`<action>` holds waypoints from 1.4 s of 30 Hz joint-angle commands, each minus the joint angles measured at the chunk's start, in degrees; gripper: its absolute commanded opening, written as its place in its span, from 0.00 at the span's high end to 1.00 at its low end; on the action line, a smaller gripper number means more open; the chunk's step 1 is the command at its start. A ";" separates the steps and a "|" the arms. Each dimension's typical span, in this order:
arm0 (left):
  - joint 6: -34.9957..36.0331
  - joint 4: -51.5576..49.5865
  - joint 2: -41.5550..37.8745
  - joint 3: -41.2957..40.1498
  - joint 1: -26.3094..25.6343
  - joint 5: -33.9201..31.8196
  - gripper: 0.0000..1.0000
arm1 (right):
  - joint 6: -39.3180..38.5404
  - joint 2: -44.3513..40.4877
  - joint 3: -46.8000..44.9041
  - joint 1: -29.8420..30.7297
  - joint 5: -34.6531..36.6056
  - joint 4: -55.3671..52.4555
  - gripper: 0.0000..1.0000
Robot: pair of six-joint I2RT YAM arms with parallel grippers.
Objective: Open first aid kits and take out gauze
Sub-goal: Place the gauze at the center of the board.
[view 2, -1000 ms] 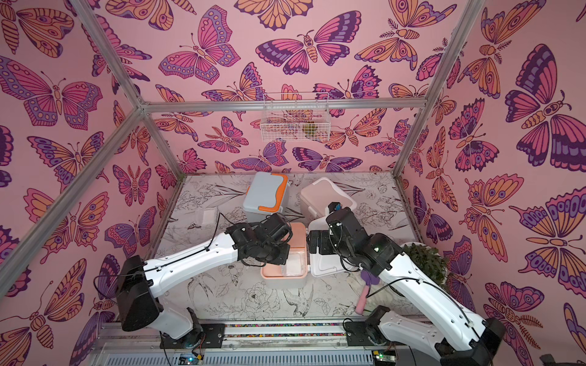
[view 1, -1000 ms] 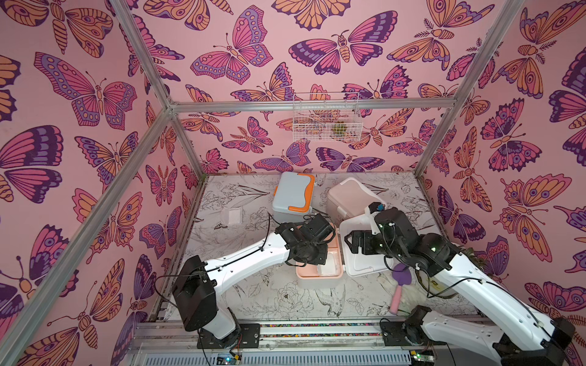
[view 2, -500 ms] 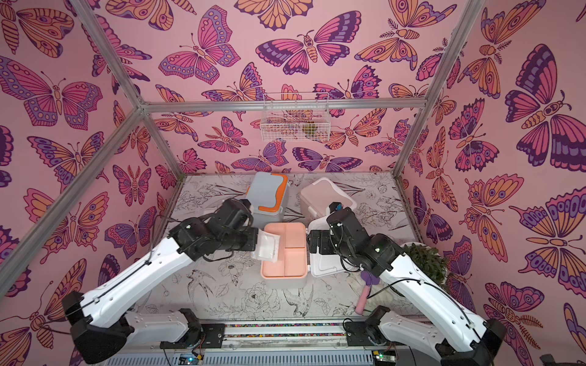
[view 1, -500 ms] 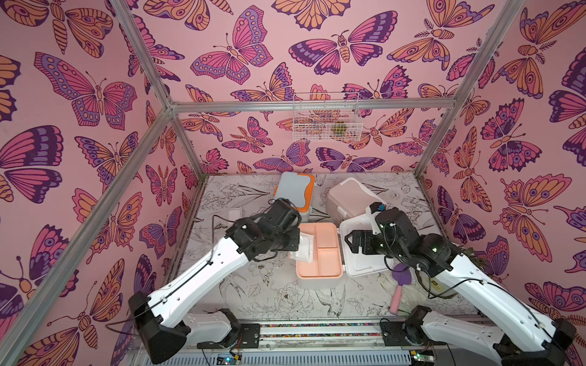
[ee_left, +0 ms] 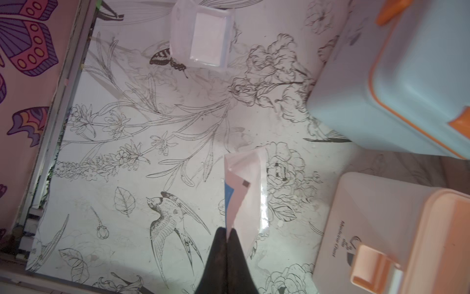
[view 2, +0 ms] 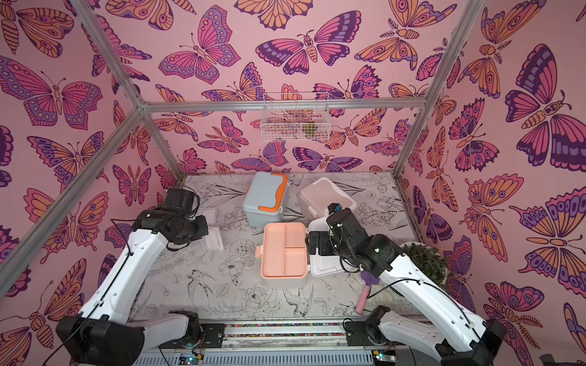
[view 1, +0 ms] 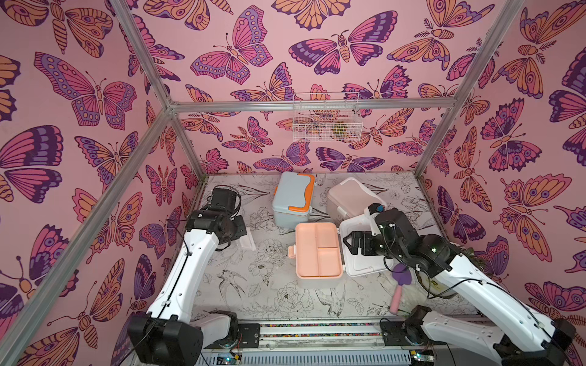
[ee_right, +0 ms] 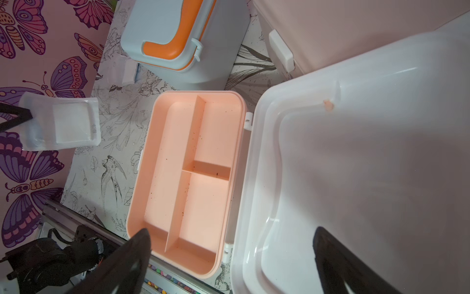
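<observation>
Next I need to lower my left gripper to the tabletop on the near side of the second gauze packet and release the clear gauze packet (view 1: 246,242), because that spot is bare.
The white first aid kit stands open in the middle, its peach tray (view 1: 317,250) (ee_right: 193,165) bare and its white lid (view 1: 364,269) (ee_right: 356,178) swung to the right. My right gripper (ee_right: 232,230) (view 1: 358,244) hovers open over the lid's hinge side, holding nothing. My left gripper (ee_left: 227,230) is shut on a clear gauze packet (ee_left: 245,193) (view 1: 246,242) (ee_right: 63,124) above the table's left part. A second gauze packet (ee_left: 203,38) (view 2: 210,215) lies flat near the left wall. The blue kit (view 1: 293,198) and the pink kit (view 1: 352,196) stand closed behind.
A purple brush with a pink handle (view 1: 400,285) lies under my right arm. A wire basket (view 1: 326,117) hangs on the back wall. A green plant (view 2: 425,263) sits at the right wall. The arms' rail (view 1: 317,329) runs along the front edge.
My left arm has swung from the peach tray to the left side of the table, carrying the gauze packet with it. The right arm has stayed put.
</observation>
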 commanded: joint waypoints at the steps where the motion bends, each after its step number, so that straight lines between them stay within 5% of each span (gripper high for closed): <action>1: 3.62 -0.92 5.59 -0.15 2.77 -2.02 1.00 | -0.49 1.06 0.84 -0.81 -1.51 -0.28 0.01; 23: 13.84 -4.50 30.62 15.00 11.56 0.71 1.00 | -2.91 2.44 1.94 -0.99 -1.38 -0.84 0.01; 42: 16.59 -4.42 38.04 17.99 13.32 0.81 1.00 | -2.30 4.67 1.62 -1.05 -3.61 1.07 0.01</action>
